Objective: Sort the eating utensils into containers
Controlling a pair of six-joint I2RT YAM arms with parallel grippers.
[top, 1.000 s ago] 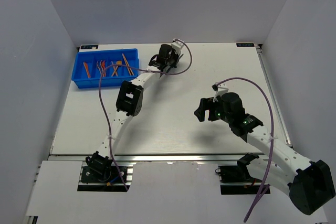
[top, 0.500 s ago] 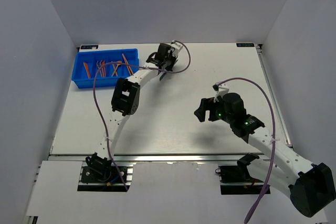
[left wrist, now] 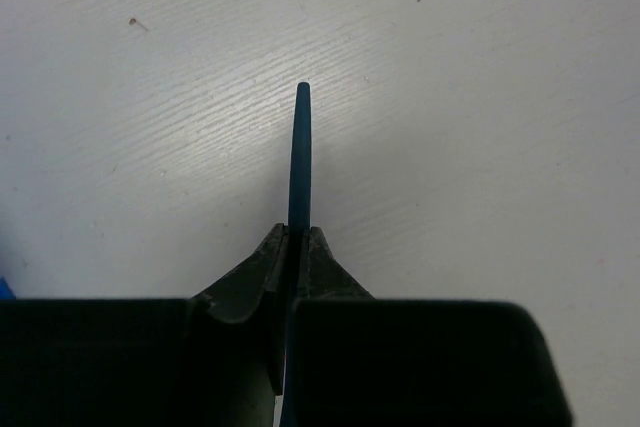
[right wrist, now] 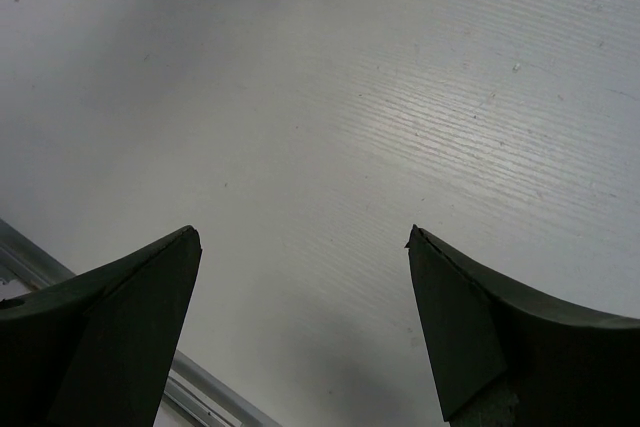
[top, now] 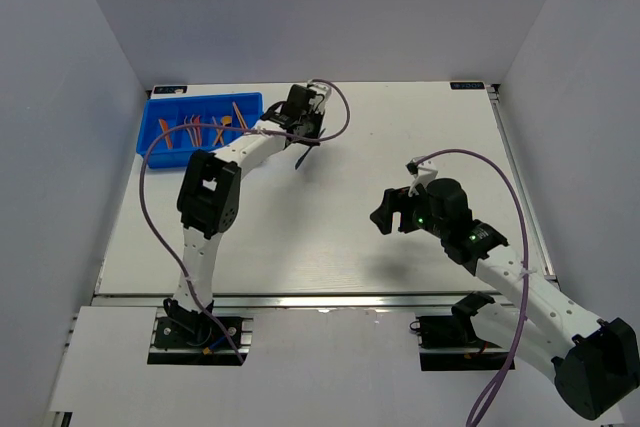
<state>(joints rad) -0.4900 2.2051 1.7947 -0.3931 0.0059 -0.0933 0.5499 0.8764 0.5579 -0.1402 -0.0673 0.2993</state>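
Note:
Next, my left gripper will lift across, lower into the tray's end section [top: 156,133] to its left in the top view and release, since it has room beside an orange utensil.
My left gripper [top: 303,137] is shut on a thin dark blue utensil [left wrist: 299,157], which sticks out past the fingertips above the white table. In the top view the same utensil [top: 299,159] hangs just right of the blue tray [top: 150,142]. Several orange and red utensils [top: 215,128] lie in the tray's narrow compartments. In the wrist view the left gripper [left wrist: 297,232] pinches the utensil on edge. My right gripper [top: 385,215] hovers over the table's middle right, open and with nothing in it; in its wrist view the right gripper [right wrist: 303,237] shows only bare table between the fingers.
The left arm's purple cable [top: 150,162] loops over the tray's near side. A metal rail [right wrist: 200,387] runs along the table's near edge. Grey walls stand close on the left, right and far sides.
The left arm has swung leftward toward the tray, carrying the dark blue utensil with it. The right arm has stayed almost still.

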